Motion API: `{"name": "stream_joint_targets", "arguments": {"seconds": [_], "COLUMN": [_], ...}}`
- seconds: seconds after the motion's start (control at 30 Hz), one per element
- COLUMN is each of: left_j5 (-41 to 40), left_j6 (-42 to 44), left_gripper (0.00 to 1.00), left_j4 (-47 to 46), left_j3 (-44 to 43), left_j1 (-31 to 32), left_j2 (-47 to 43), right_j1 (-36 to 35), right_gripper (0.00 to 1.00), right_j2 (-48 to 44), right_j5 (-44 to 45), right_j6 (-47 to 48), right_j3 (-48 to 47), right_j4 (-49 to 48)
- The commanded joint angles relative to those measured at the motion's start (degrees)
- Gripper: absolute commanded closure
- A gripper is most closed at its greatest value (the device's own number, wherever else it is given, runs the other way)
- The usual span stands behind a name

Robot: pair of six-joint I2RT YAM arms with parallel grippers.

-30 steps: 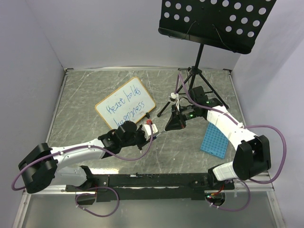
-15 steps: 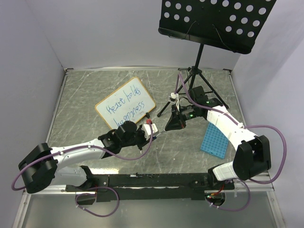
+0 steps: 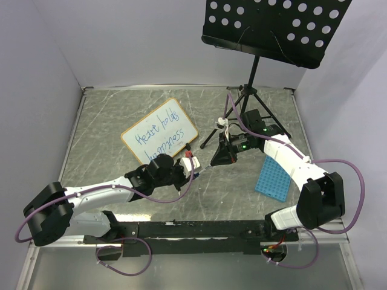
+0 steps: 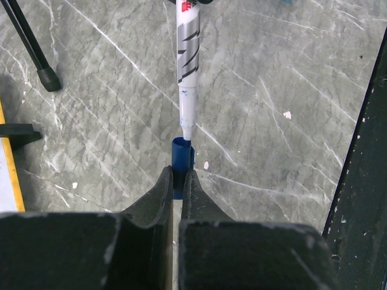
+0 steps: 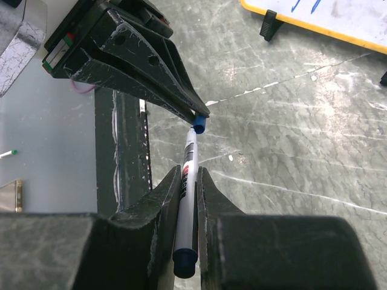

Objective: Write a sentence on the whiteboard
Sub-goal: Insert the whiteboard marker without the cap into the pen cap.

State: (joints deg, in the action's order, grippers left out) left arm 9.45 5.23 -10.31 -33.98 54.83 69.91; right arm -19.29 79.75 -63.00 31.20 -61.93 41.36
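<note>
The white marker will go left in the top view with my right gripper, into the blue cap, then down for release onto the clear tabletop below.
The whiteboard (image 3: 159, 131) lies tilted on the grey table and carries the sentence (image 3: 159, 135) in blue handwriting. Its orange-framed corner (image 5: 326, 15) also shows in the right wrist view. My left gripper (image 4: 177, 173) is shut on a blue marker cap (image 4: 181, 158), just right of the board's near corner. My right gripper (image 5: 189, 172) is shut on the white marker (image 5: 187, 205). The marker (image 4: 188, 54) points at the cap (image 5: 199, 124), and its tip meets the cap's open mouth. In the top view the two grippers, left (image 3: 195, 167) and right (image 3: 216, 158), face each other closely.
A black music stand (image 3: 275, 24) rises at the back right, its tripod legs (image 3: 242, 115) spread behind my right gripper; one leg (image 4: 30, 42) is close to the left gripper. A blue grid tray (image 3: 272, 179) lies at the right. The black base rail (image 3: 199, 229) runs along the near edge.
</note>
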Motion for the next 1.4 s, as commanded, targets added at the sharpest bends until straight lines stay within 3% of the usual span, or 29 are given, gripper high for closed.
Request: {"name": "stream_joint_targets", "arguments": {"seconds": [0.0, 1.03, 1.37], "left_j5": [1.4, 3.0, 4.5], "left_j6": [-0.5, -2.8, -3.6], "left_gripper": [0.99, 0.99, 0.99], "left_j4": [-2.4, -3.9, -5.0], "left_j3": [0.5, -1.4, -7.1], "left_j1": [-0.2, -1.0, -1.1], "left_j2": [-1.6, -1.1, 1.8], "right_j1": [0.5, -1.9, -4.4], "right_gripper": [1.00, 1.00, 1.00], "right_j2": [-1.7, 1.3, 4.0], "right_j5": [-0.3, -0.3, -0.7], "right_j6": [1.1, 0.4, 0.3], "right_j3": [-2.6, -2.1, -2.2], "right_j4": [-0.7, -1.2, -1.3]}}
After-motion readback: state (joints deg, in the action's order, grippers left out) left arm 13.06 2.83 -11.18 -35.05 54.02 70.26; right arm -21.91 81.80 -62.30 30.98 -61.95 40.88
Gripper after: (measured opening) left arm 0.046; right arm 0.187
